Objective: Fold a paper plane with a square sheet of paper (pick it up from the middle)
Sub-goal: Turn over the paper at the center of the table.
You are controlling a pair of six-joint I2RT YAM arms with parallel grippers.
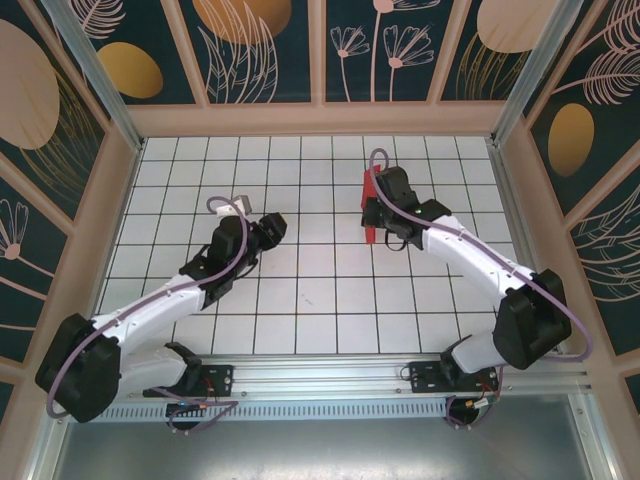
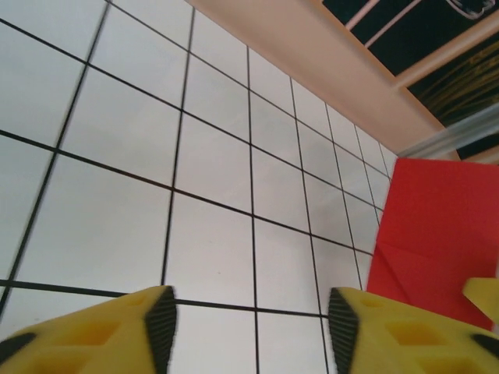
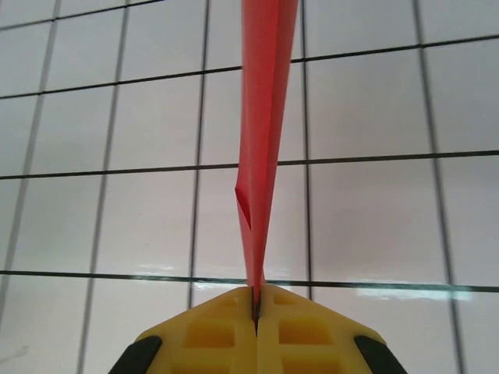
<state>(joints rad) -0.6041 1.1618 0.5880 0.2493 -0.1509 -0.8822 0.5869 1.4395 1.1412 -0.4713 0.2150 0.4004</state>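
Note:
I should lower my right gripper back toward the base and tilt it to let go of the red sheet, because the sheet still stands upright above the tiles.
The red sheet of paper (image 1: 368, 205) is folded narrow and held upright above the tiles at centre right. My right gripper (image 1: 374, 212) is shut on it. In the right wrist view the folded paper (image 3: 265, 117) runs edge-on away from the pressed-together fingers of the right gripper (image 3: 256, 300), with a small flap splayed on its left side. My left gripper (image 1: 270, 228) is to the left of it, apart from the paper. In the left wrist view the left gripper (image 2: 251, 319) is open over bare tile, and the paper's creased red face (image 2: 437, 226) stands at the right.
The white tiled floor (image 1: 300, 290) is ringed by a tan wall (image 1: 320, 118) at the back and tan walls at both sides. Both arm bases sit on the metal rail (image 1: 320, 378) at the near edge.

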